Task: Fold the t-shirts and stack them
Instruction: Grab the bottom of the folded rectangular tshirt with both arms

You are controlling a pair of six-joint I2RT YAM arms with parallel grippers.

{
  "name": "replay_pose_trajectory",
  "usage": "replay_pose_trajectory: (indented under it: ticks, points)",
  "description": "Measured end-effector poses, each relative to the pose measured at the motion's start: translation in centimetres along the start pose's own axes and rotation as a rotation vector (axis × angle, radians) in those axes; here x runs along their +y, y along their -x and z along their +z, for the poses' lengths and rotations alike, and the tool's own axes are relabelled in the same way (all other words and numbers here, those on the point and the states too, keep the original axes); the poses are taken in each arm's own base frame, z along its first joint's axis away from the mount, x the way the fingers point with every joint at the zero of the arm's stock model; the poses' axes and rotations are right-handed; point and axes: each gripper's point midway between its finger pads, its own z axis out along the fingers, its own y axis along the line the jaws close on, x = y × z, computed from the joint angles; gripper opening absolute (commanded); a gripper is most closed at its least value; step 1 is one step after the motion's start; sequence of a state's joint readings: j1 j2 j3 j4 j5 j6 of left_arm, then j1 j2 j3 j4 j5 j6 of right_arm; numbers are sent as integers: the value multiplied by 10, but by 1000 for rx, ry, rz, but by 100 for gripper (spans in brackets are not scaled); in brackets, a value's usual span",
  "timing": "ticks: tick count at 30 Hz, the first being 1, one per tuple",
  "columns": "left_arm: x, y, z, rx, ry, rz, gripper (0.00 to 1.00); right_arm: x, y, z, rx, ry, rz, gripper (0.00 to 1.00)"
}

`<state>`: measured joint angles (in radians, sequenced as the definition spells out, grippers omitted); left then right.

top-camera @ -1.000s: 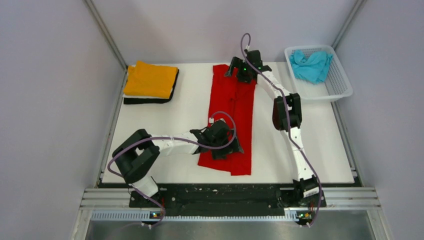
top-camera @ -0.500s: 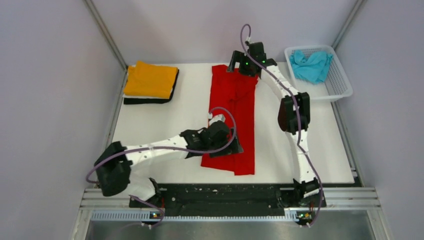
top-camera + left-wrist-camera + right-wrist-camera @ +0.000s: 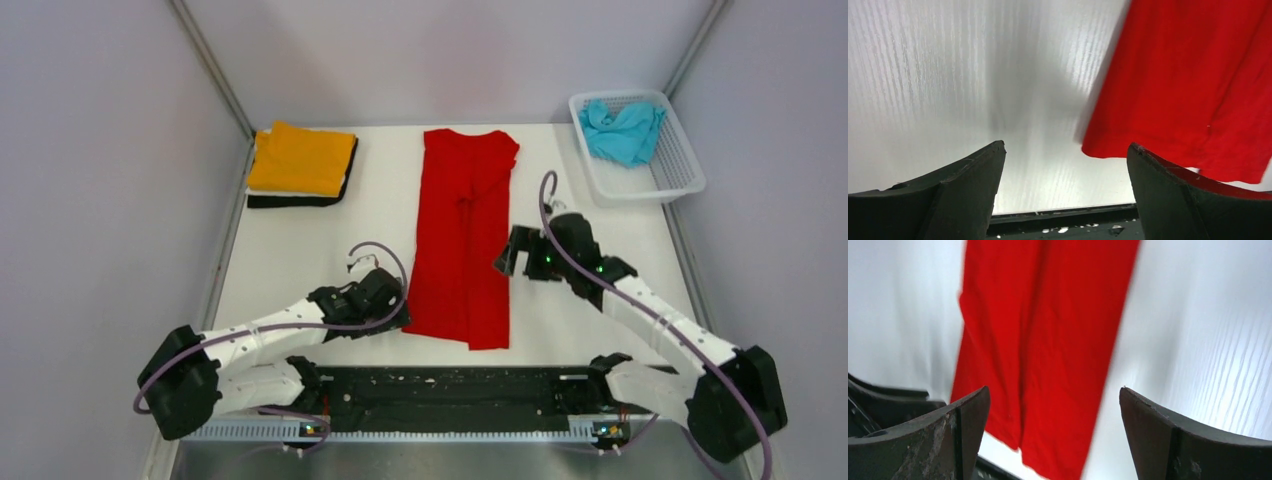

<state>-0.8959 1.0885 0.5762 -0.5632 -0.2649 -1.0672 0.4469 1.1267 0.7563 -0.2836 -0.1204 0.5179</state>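
The left gripper will next move toward the red t-shirt and go down to the t-shirt's near hem corner, which lies flat beside the gripper's open fingers.
A bright red t-shirt (image 3: 462, 235) lies in the middle of the white table, folded lengthwise into a long narrow strip; it also shows in the left wrist view (image 3: 1193, 85) and the right wrist view (image 3: 1048, 340). My left gripper (image 3: 392, 297) is open and empty, just left of the strip's near end. My right gripper (image 3: 512, 255) is open and empty, just right of the strip's middle. An orange t-shirt (image 3: 302, 158) lies folded on a stack at the far left, over white and black cloth (image 3: 296, 201). A turquoise t-shirt (image 3: 622, 130) lies crumpled in the basket.
The white lattice basket (image 3: 680, 170) stands at the far right corner. The black rail of the arm bases (image 3: 450, 385) runs along the table's near edge. Grey walls close in the table on three sides.
Both grippers have let go of the red shirt and pulled back: the right from the collar end to the strip's right side, the left off its near end leftward. The strip lies straighter.
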Motion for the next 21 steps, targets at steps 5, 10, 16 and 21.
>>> replay_pose_trajectory:
  ticks: [5,10,16,21]
  points:
    - [1,-9,16,63,-18,-2,73,-25,-98,-24,156,-1,109,96]
    - [-23,-8,30,84,-104,-8,32,-23,-151,-37,264,46,212,88]
    - [-45,-18,40,166,-161,9,0,-20,-183,-38,335,53,306,71]
    - [-47,-21,39,186,-173,9,0,-18,-189,-37,348,48,353,61]
